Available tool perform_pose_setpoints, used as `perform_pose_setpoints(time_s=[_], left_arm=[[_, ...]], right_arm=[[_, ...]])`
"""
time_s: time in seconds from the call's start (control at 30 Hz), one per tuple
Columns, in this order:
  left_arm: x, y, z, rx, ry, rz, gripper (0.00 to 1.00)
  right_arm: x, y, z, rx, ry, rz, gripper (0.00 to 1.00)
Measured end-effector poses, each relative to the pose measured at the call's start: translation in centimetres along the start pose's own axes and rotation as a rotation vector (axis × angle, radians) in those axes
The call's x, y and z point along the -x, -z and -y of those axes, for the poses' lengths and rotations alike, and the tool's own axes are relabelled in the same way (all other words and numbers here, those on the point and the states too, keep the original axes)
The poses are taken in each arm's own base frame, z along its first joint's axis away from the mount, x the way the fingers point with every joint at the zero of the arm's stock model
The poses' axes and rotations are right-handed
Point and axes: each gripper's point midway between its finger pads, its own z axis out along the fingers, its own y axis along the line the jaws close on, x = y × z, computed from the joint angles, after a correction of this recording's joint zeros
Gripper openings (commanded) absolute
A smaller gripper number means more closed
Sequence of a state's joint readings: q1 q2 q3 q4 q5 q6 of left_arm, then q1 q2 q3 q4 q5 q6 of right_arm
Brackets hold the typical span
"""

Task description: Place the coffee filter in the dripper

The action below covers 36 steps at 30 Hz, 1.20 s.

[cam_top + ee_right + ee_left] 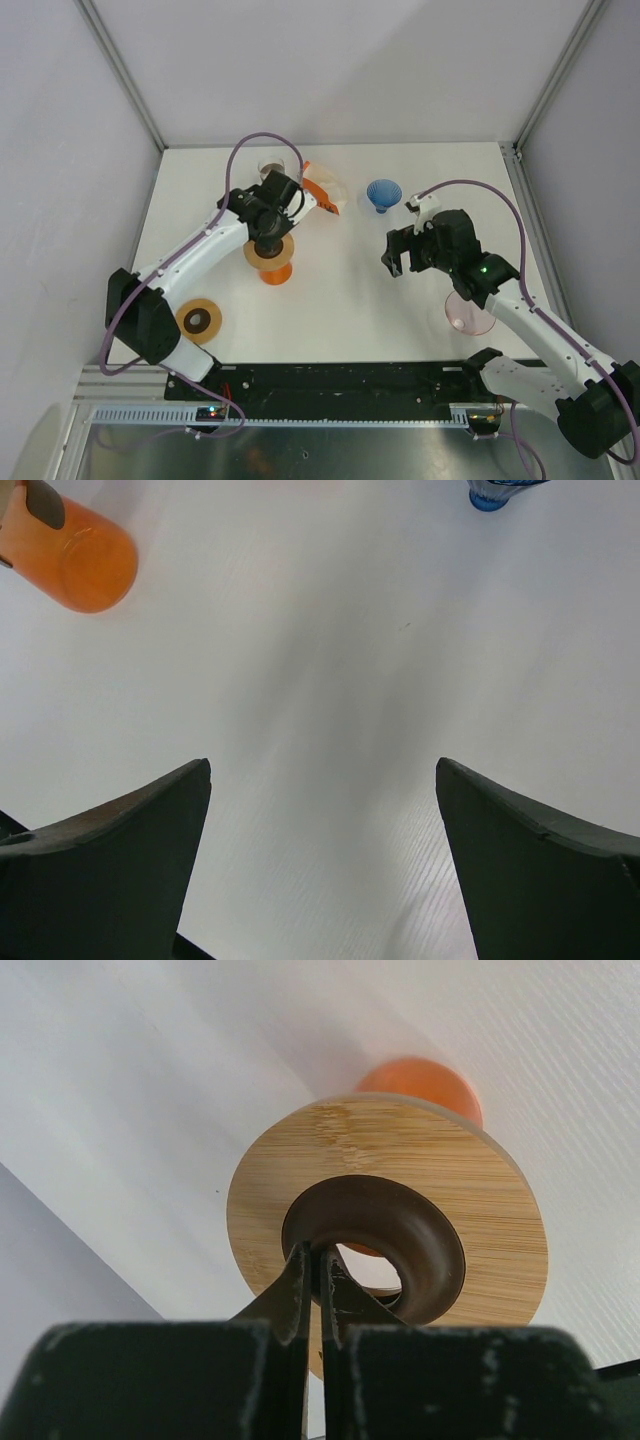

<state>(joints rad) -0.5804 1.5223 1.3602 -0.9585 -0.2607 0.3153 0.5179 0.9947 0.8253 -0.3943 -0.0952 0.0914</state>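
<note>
I need to move my right gripper outward next, onto the blue cone dripper's rim (401, 191) on the side away from the orange and pale piece, because that part of the rim is clear.
My left gripper (268, 246) is shut on the rim of the dark brown ring in a round bamboo disc (282, 253). It holds the disc over an orange cup (276, 274). In the left wrist view the fingertips (300, 1260) pinch the ring's near edge, with the disc (400, 1150) and the orange cup (420, 1078) behind it. A blue cone dripper (383, 193) stands at the back middle. My right gripper (400, 262) is open and empty, above bare table (320, 660). I cannot make out a paper filter for certain.
A second bamboo disc (200, 320) lies at the front left. A pink dripper (468, 314) sits under my right arm. A glass (270, 166) and an orange and pale piece (324, 194) stand at the back. The right wrist view shows the orange cup (80, 555) and the blue dripper's base (498, 492).
</note>
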Motion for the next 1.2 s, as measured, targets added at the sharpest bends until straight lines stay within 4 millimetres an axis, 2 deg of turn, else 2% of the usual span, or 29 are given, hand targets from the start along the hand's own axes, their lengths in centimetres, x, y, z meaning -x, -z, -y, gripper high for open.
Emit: perform_pose_setpoints(time_s=[0.13,0.4,0.53,0.6,0.87,1.0,1.1,1.2], left_arm=[[-0.4,-0.6,0.3,-0.006,-0.005,-0.017,0.0],[-0.1,-0.7,0.2,-0.001,-0.002,-0.004,0.02],[0.0,-0.8,0.1,0.004,-0.002,-0.001,0.21],[0.0,-0.8,0.1,0.007,0.0,-0.001,0.28],[0.5,-0.4,-0.2,0.011,0.006,0.016,0.44],[1.5,0.6,-0.8,0.025,0.017,0.056,0.51],[2.1,1.5,-1.4,0.038,0.031,0.089,0.53],[2.9,2.7,-2.5,0.045,0.065,0.135,0.53]], right_arm=[[-0.1,0.0,0.1,-0.002,0.006,-0.005,0.99],[-0.1,0.0,0.1,-0.003,0.013,-0.005,0.99],[-0.2,0.0,0.1,-0.003,0.013,-0.006,0.99],[-0.2,0.0,0.1,-0.004,0.013,-0.006,0.99],[0.1,0.0,0.2,-0.008,0.005,0.003,0.99],[1.1,-0.2,0.8,-0.035,-0.043,0.037,0.99],[2.8,-0.8,2.8,-0.089,-0.127,0.06,0.94],[5.5,-2.1,5.4,-0.146,-0.214,0.094,0.89]])
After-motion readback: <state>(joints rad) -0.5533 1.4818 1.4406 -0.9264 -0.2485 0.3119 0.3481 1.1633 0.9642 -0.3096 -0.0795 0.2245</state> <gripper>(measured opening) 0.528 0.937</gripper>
